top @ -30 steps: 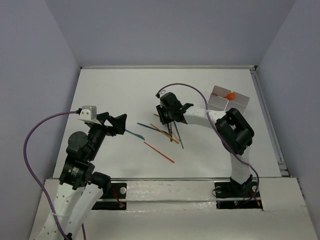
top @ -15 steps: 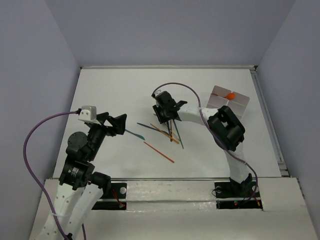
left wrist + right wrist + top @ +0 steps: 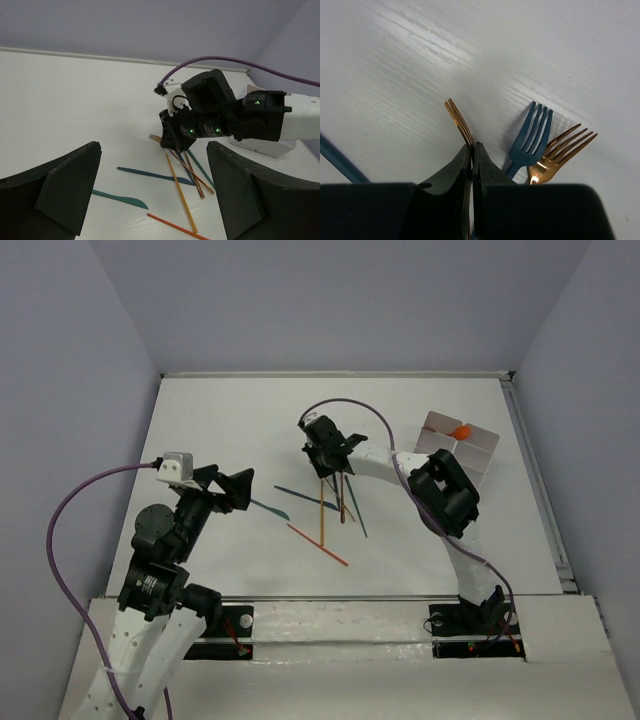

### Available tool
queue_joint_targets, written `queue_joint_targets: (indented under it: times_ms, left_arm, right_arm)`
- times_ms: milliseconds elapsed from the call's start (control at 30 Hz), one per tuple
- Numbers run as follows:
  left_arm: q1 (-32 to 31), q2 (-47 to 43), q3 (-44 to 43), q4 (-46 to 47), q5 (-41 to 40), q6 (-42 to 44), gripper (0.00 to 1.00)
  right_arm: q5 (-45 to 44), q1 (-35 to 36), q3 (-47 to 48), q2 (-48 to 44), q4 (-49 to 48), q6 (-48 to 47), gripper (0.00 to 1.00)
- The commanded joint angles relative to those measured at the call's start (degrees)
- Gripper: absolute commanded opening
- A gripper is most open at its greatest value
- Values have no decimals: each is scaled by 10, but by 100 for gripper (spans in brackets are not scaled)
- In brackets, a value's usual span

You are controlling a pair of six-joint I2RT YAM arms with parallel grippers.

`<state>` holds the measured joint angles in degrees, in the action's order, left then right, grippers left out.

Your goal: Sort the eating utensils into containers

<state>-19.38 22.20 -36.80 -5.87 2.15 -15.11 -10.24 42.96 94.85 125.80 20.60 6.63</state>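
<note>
My right gripper holds the copper fork tight, so next it will lift, swing over the white divided container's far end by the orange spoon (image 3: 460,431), lower and release.
The eating utensils (image 3: 335,505) lie in a loose pile mid-table: teal and blue knives, orange and yellow sticks, forks. My right gripper (image 3: 325,455) is down at the pile's far end. In the right wrist view it (image 3: 472,150) is shut on a copper fork (image 3: 459,120), with a blue fork (image 3: 532,132) and a gold fork (image 3: 560,150) just to its right. The white divided container (image 3: 460,442) stands at the back right with an orange spoon (image 3: 460,431) in it. My left gripper (image 3: 238,490) is open and empty, left of the pile, over a teal knife (image 3: 120,199).
A blue knife (image 3: 155,175), a yellow stick (image 3: 181,192) and an orange stick (image 3: 175,225) lie between my left fingers (image 3: 65,190) in the left wrist view. Purple cables run along both arms. Raised walls edge the table.
My right gripper has moved left and farther back, over the fork heads. A yellow stick in the pile has swung to a new angle. The left arm has not moved.
</note>
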Motion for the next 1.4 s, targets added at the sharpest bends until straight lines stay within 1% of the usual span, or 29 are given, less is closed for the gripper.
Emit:
queue_joint_targets:
  times_ms: [0,33,67,100,133,167,200,300,333,367,400,433,467,500,533,600,633,733,767,800,833,900,933,1033,1133,1200,1300,1367]
  left_arm:
    - [2,-12,-21,25,9,3,99]
    - [2,-13,-21,25,10,2,99]
    - [2,-16,-21,24,8,3,99]
    - [2,-18,-21,24,7,3,99]
    - [2,-21,-21,23,6,3,99]
    - [2,-24,-21,22,4,3,99]
    - [-4,-28,-21,21,4,3,99]
    - [-10,-40,-21,21,2,4,99]
    - [-10,-43,-21,20,1,3,99]
    - [-10,-45,-21,20,1,4,99]
    - [-17,-48,-21,20,0,3,99]
    - [-17,-50,-21,18,0,3,99]
    - [-25,-53,-22,18,-2,4,99]
    - [-30,-56,-22,17,-4,5,99]
    - [-30,-58,-22,16,-5,5,99]
    - [-37,-61,-23,15,-8,6,99]
    - [-44,-64,-23,14,-8,6,99]
    - [-58,-67,-23,10,-15,7,99]
    - [-64,-68,-23,9,-15,7,99]
    - [-64,-70,-24,8,-16,8,99]
    - [-69,-72,-24,7,-16,8,99]
    - [-74,-73,-24,6,-16,9,99]
    - [-74,-73,-25,4,-31,10,99]
    - [-86,-73,-25,3,-36,11,99]
    - [-91,-71,-25,4,-36,12,99]
    - [-91,-68,-25,4,-37,13,99]
    - [-91,-65,-26,6,-36,14,99]
    - [-91,-61,-27,7,-37,15,99]
  right_arm:
    - [-43,5,38,-39,-6,-21,7]
    - [-54,5,36,-53,-13,-24,7]
    - [-66,5,24,-90,-34,-28,7]
    - [-94,5,14,-113,-49,-34,7]
    - [-106,-1,0,-135,-83,-43,7]
    - [-115,-13,-28,-159,-98,-45,7]
    - [-129,-22,-44,-206,-114,-48,7]
    - [-157,-55,-120,-277,-179,-47,7]
    - [-175,-85,-142,-324,-221,-46,7]
    - [-184,-101,-165,-348,-240,-42,7]
    - [-207,-117,-213,-372,-264,-41,7]
    - [-219,-150,-237,-395,-308,-40,7]
    - [-237,-165,-261,-438,-332,-40,7]
    - [-273,-180,-284,-457,-363,-47,7]
    - [-287,-217,-326,-475,-421,-50,7]
    - [-308,-253,-357,-510,-468,-51,7]
    - [-323,-289,-375,-516,-506,-51,7]
    - [-343,-345,-383,-514,-567,-56,7]
    - [-348,-345,-384,-514,-588,-60,7]
    - [-349,-363,-386,-500,-617,-102,7]
    - [-351,-372,-380,-491,-657,-115,7]
    - [-353,-394,-363,-467,-675,-141,7]
    - [-354,-401,-354,-443,-685,-160,7]
    - [-341,-418,-326,-411,-693,-178,7]
    - [-337,-423,-291,-383,-700,-208,7]
    - [-337,-423,-282,-355,-724,-230,7]
    - [-328,-423,-279,-334,-732,-233,7]
    - [-327,-423,-289,-329,-739,-219,7]
